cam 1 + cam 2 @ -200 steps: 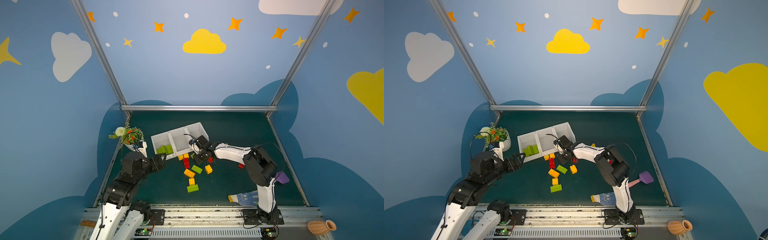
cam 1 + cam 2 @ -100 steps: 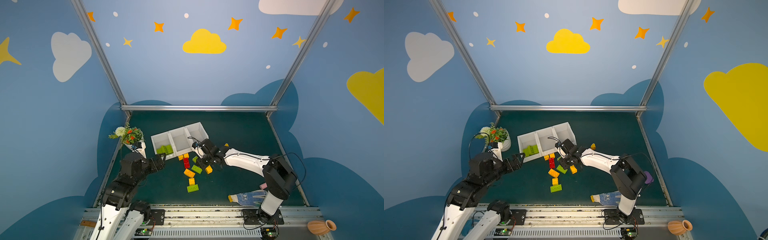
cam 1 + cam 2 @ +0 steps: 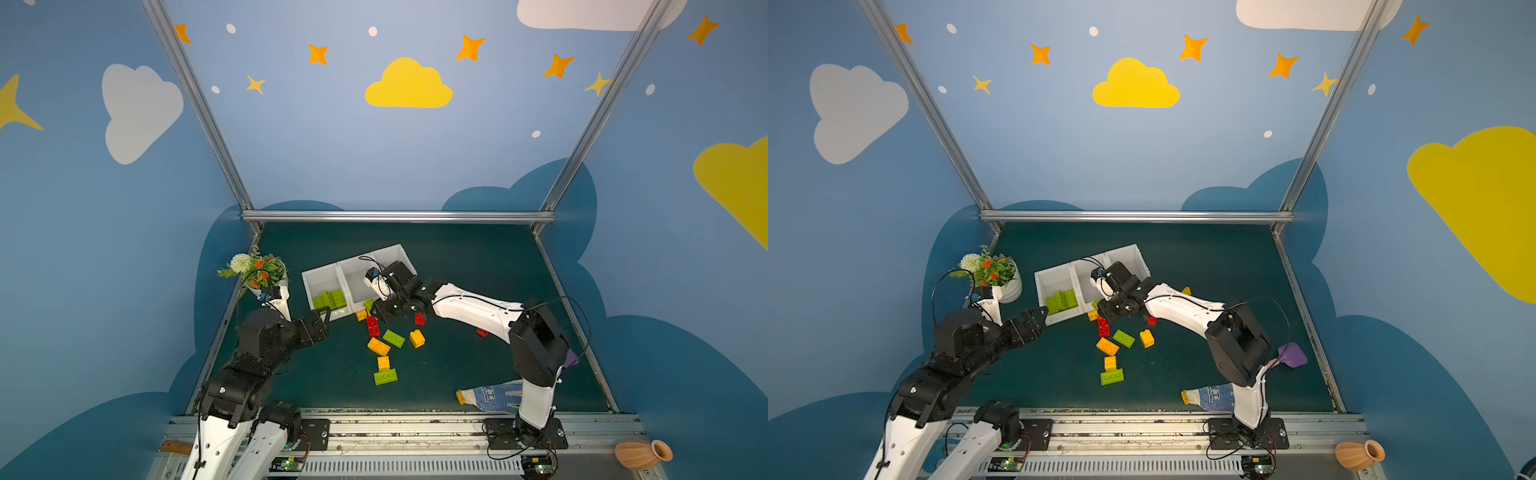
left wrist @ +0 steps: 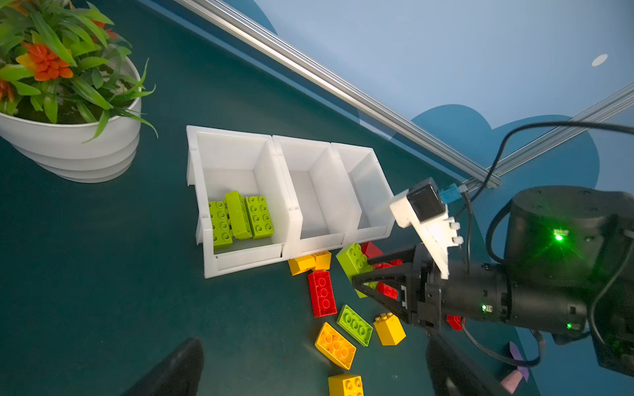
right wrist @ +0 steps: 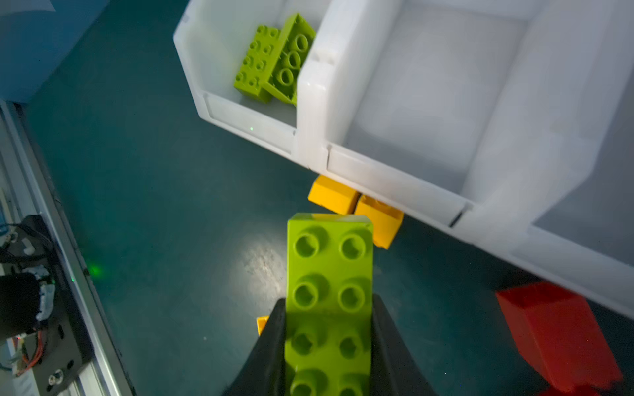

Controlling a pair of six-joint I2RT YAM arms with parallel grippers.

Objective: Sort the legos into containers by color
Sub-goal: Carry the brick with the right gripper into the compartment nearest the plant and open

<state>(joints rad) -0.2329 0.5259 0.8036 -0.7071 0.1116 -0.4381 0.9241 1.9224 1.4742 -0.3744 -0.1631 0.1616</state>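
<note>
The robot's right gripper will lift toward the pot, over the bin by the flower pot, and release its lego, since green legos are already in that bin.
My right gripper [image 5: 327, 308] is shut on a lime green lego [image 5: 329, 274], held just above the table in front of the middle of three joined white containers [image 4: 274, 140]. In both top views that gripper [image 3: 376, 309] [image 3: 1102, 307] sits at the bins' front edge. The left bin holds three green legos [image 4: 240, 216]; the other two bins look empty. My left gripper [image 3: 324, 318] [image 4: 315, 370] is open and holds nothing, left of the loose pile. On the table lie a red lego [image 3: 372, 326], a green one [image 3: 393, 338], an orange one [image 3: 378, 346] and several more.
A white ribbed flower pot [image 3: 266, 286] stands left of the bins. A blue-dotted glove [image 3: 494, 395] lies near the front right by the right arm's base. A purple object [image 3: 1292, 355] is at the right edge. A metal rail [image 3: 395, 216] bounds the back.
My right gripper has risen at the front of the bins, still shut on the green lego. The left gripper's jaws have spread a little wider; that arm has hardly moved.
</note>
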